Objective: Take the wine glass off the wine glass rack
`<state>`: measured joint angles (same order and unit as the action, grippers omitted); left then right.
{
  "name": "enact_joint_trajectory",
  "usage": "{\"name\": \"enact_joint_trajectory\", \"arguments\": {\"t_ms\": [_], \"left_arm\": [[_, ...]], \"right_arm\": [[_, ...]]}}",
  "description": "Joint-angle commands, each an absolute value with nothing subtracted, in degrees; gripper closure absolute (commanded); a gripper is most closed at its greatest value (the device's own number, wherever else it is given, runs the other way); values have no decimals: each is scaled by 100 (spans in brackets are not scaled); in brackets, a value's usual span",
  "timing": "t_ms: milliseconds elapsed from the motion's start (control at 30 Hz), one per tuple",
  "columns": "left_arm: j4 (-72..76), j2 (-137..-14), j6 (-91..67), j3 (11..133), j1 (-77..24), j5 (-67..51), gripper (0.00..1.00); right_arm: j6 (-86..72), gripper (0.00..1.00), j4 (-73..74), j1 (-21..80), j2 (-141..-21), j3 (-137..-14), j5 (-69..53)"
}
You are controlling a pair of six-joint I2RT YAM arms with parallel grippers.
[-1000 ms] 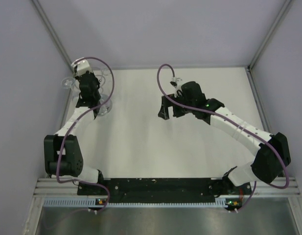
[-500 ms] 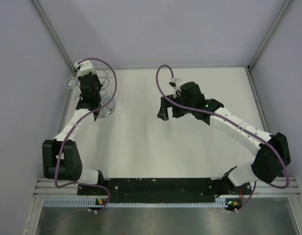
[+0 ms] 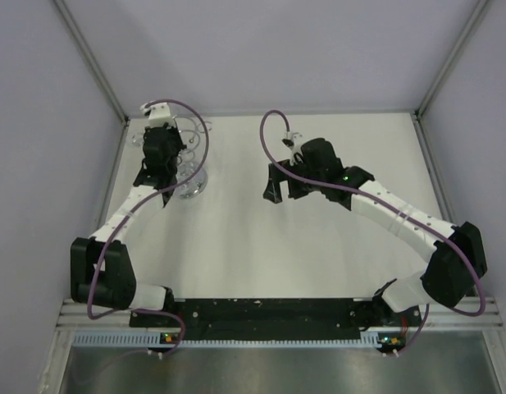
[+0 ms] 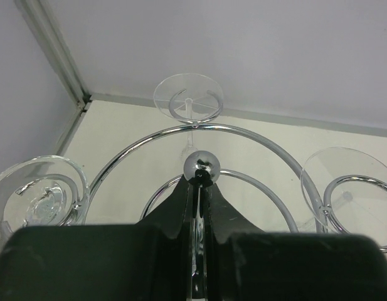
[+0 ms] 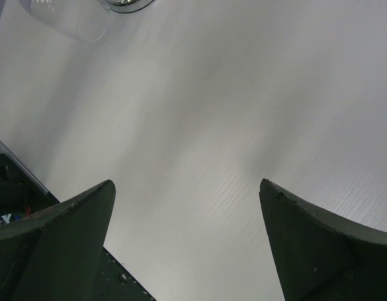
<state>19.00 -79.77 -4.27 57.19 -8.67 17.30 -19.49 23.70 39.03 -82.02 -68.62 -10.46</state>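
Note:
My left gripper will next swing the rack by its post (image 3: 181,145) (image 4: 201,179) to the right in the top view, turning it toward the middle of the table, because the side is close by.
The wine glass rack (image 4: 199,167) is a chrome wire stand, and its ball-topped central post sits between the fingers of my left gripper (image 4: 198,183), which is shut on it. Clear wine glasses hang foot-up from its rings: one far (image 4: 188,99), one left (image 4: 39,195), one right (image 4: 351,188). From above, the left gripper (image 3: 170,152) holds the rack (image 3: 193,187) at the table's far left. My right gripper (image 3: 275,185) hovers open over mid-table, holding nothing (image 5: 185,182). A glass bowl (image 5: 80,22) shows at the top left of the right wrist view.
The left side wall and its metal corner strip (image 3: 113,164) run close beside the rack. The back wall (image 3: 269,57) stands just behind it. White table surface (image 3: 261,238) lies between the two arms.
My left gripper has shifted right, away from the left wall, and the rack with its glasses has moved along with it. The right arm has stayed still.

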Motion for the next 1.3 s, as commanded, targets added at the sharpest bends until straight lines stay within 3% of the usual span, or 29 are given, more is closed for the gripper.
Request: {"name": "enact_joint_trajectory", "arguments": {"t_ms": [0,533,1267], "left_arm": [[2654,-7629,-756,6046,-1282,1082,100],[2137,-8173,-721,7039,-2583,510,100],[1846,-9114,-677,8130,-4183,281,100]], "right_arm": [[-1872,3,2382,4017,-7919,-7058,-792],[-2197,2,3620,3841,-6847,-7409,703],[-2189,1,4649,3393,-5968,-7558,1037]]}}
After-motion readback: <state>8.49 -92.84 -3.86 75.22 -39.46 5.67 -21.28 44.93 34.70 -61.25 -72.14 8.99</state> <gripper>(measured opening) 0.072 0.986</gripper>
